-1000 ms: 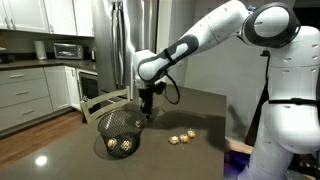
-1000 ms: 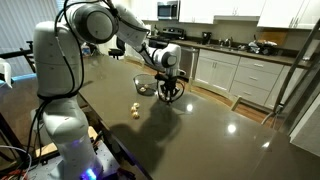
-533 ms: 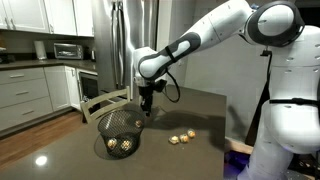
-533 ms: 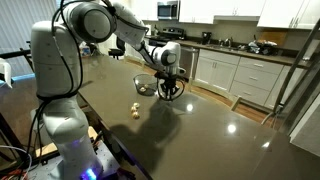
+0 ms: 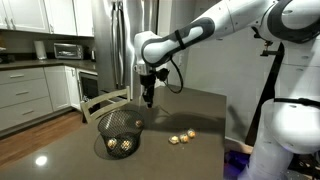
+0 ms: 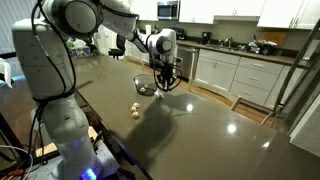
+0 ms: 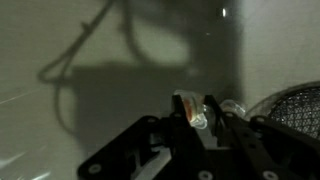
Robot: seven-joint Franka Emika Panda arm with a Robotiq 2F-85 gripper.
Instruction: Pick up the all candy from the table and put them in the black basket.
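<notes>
I will lift the candy with my gripper past the basket's mesh rim, over the open middle of the basket.
My gripper hangs above the dark brown table, just beside and above the black basket. In the wrist view the gripper is shut on a candy in shiny, crinkly wrapping, with the basket's mesh rim at the right edge. Some candy lies inside the basket. Two or three more candies lie on the table to its side. In an exterior view the gripper is just to the right of the basket, and loose candy lies in front.
A grey kitchen counter with white cabinets and a steel fridge stand behind the table. The robot's white base is at the table's side. White cabinets and a stove line the far wall.
The gripper has risen higher above the table with the candy still in it and stays next to the basket. The candies on the table have not moved.
</notes>
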